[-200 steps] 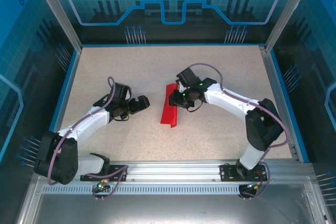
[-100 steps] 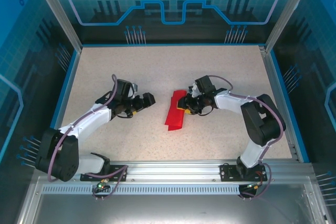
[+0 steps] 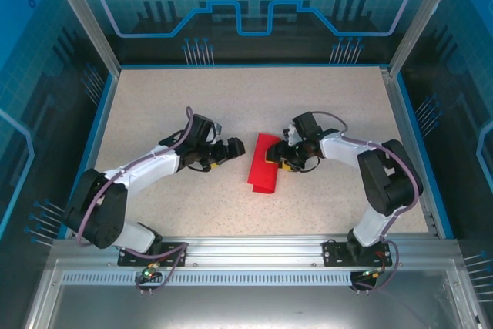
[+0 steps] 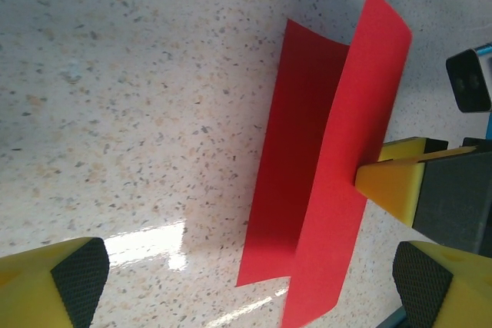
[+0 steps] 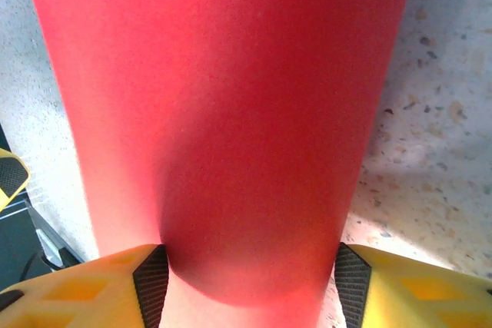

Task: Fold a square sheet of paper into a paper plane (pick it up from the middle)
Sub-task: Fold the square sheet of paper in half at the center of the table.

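My left gripper will move down next toward my right gripper, onto the facing long edge of the paper sheet.
The square sheet of paper (image 3: 263,169) is bright red and folded lengthwise into a long strip at the table's middle. In the left wrist view one flap of the sheet (image 4: 304,159) lies on the table and the other stands up. My right gripper (image 3: 275,159) is at the strip's right side, jaws apart. The red paper (image 5: 223,74) spans the gap between its pads (image 5: 151,282), bowed upward. One of its yellow fingers (image 4: 388,180) touches the raised flap. My left gripper (image 3: 233,149) is wide open just left of the strip, with nothing between its fingers (image 4: 65,276).
The speckled table (image 3: 154,105) is bounded by a blue rim (image 3: 100,113) and glass walls. Both arms reach in toward the middle from the near rail (image 3: 254,248).
My left arm has slid right toward the paper. My right gripper has dropped low beside the strip and its jaws have widened. The strip has shifted a little rightward.
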Available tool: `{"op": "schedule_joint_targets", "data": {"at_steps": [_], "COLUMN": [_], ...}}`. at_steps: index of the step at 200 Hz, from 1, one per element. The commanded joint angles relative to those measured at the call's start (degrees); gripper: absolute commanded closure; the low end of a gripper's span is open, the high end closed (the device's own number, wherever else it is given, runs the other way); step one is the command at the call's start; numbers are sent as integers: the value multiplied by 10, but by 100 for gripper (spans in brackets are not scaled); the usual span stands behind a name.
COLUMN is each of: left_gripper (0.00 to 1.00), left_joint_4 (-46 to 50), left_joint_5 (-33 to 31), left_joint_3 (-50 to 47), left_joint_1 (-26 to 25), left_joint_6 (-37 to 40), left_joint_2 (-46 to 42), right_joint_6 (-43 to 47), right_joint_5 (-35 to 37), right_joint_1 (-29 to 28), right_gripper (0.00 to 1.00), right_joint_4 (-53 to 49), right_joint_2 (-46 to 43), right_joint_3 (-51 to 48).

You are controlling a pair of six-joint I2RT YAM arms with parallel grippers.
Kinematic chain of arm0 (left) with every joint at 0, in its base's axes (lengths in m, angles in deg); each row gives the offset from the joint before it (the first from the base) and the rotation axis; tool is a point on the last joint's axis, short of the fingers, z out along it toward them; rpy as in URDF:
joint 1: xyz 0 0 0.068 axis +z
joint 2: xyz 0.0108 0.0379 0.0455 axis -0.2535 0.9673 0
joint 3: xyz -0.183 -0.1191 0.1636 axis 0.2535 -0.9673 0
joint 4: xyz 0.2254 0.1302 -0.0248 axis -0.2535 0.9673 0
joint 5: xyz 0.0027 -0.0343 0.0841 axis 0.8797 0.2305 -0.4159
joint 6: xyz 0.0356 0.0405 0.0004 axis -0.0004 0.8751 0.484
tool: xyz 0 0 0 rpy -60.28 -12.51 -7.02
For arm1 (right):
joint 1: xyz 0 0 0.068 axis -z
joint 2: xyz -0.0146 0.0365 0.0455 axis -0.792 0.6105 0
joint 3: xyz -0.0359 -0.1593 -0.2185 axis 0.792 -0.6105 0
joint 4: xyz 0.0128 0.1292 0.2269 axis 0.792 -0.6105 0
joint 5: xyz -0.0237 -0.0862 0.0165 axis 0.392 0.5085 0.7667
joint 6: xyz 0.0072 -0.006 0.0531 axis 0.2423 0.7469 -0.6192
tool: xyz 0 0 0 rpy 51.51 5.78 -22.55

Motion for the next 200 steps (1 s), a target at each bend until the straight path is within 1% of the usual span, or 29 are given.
{"op": "schedule_joint_targets", "data": {"at_steps": [1,25,49,60,77,103,129,158,186,200], "left_gripper": [2,8,21,26,33,41,52,69,88,96], "left_joint_4": [-16,-61,-121,-147,-162,-193,-219,-235,-269,-291], "left_joint_5": [36,79,124,142,152,177,198,204,217,223], "left_joint_3": [22,21,22,25,39,58,74,79,73,69], "left_joint_1": [-8,-15,-23,-30,-42,-57,-66,-70,-70,-69], "left_joint_6": [-13,-29,-61,-76,-82,-95,-111,-118,-126,-135], "left_joint_2": [17,41,81,100,129,167,203,221,225,227], "right_joint_6": [29,21,20,18,16,13,12,-2,-14,-19], "right_joint_5": [18,-15,-24,-25,-31,-41,-42,-52,-65,-70], "right_joint_1": [8,23,30,32,36,38,42,54,68,75], "right_gripper": [36,34,34,34,34,33,33,33,32,32], "right_joint_4": [-42,-8,-1,4,12,21,23,44,69,77], "right_joint_2": [-17,-23,-21,-22,-23,-25,-28,-36,-48,-55], "right_joint_3": [-6,-27,-27,-45,-51,-59,-61,-77,-96,-106]}}
